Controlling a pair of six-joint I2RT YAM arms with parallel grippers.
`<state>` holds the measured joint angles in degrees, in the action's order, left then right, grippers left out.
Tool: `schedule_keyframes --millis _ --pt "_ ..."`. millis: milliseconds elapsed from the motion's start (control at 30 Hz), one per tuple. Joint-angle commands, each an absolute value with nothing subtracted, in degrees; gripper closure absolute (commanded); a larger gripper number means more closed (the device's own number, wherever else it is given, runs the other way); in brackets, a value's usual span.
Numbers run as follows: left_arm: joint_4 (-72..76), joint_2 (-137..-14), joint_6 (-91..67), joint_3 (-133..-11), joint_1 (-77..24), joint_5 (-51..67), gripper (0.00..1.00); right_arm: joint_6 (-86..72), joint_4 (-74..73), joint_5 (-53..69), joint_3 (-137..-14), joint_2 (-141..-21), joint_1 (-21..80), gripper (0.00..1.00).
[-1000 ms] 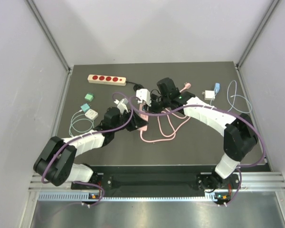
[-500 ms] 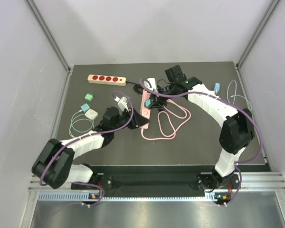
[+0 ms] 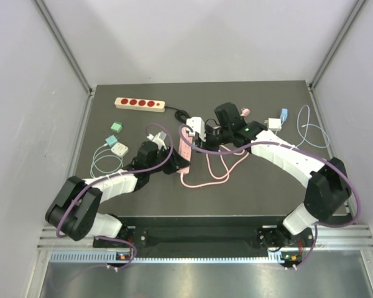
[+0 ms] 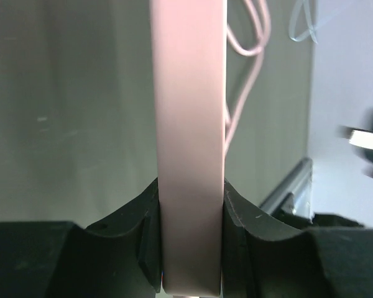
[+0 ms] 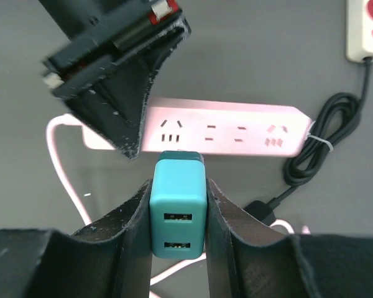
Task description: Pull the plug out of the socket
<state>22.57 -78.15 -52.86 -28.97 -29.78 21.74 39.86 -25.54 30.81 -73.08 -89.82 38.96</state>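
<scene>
Next, the right gripper carries the unplugged plug over, lowers it and releases it on bare tabletop by the white charger, below and right in the top view.
The teal plug [image 5: 178, 214], a small block with two USB ports, sits between the fingers of my right gripper [image 5: 178, 186], which is shut on it. It hangs free just in front of the pink socket strip [image 5: 236, 129], its prongs out of every outlet. My left gripper [image 4: 191, 248] is shut on one end of that pink strip [image 4: 189, 124]. From above, the strip [image 3: 185, 148] lies mid-table, with the left gripper [image 3: 174, 164] at its near end and the right gripper [image 3: 199, 132] at its far end. The plug is hidden in the top view.
A beige power strip [image 3: 139, 103] with red sockets lies at the back left, its black cable [image 5: 323, 149] coiled near the pink strip. Small chargers lie on the left [image 3: 117, 126] and right [image 3: 276, 121]. The pink cord [image 3: 214, 167] loops on the table by the strip.
The right gripper swung toward the far side with the plug, then came back nearer. The pink strip swung with it and has now settled back in the left gripper's hold.
</scene>
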Motion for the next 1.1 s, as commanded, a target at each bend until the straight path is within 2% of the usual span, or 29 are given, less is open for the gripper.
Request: schedule_keyframes --millis 0,200,467,700,833,1067 --pt "22.2 -78.5 -53.2 -30.1 -28.9 18.2 1.0 38.0 -23.6 28.4 -73.9 -85.6 39.6 1.0" --pt "24.1 -77.6 -51.9 -28.5 -28.9 21.0 1.0 34.6 -24.7 32.5 -75.5 -86.7 32.9 1.0" --pt "29.4 -79.4 -52.6 -26.0 -28.9 25.5 1.0 23.7 -25.5 34.3 -75.3 -91.3 17.7 1.0" --pt "32.9 -83.1 -53.9 -26.8 -28.9 27.9 1.0 15.6 -25.1 28.7 -72.2 -94.8 6.6 1.0" --pt "32.8 -84.1 -53.6 -28.0 -28.9 28.6 1.0 12.0 -25.7 20.8 -74.1 -99.1 2.6 1.0" --pt "32.9 -85.0 -53.6 -28.7 -28.9 28.7 1.0 15.6 -28.2 16.5 -78.0 -106.5 -2.0 0.98"
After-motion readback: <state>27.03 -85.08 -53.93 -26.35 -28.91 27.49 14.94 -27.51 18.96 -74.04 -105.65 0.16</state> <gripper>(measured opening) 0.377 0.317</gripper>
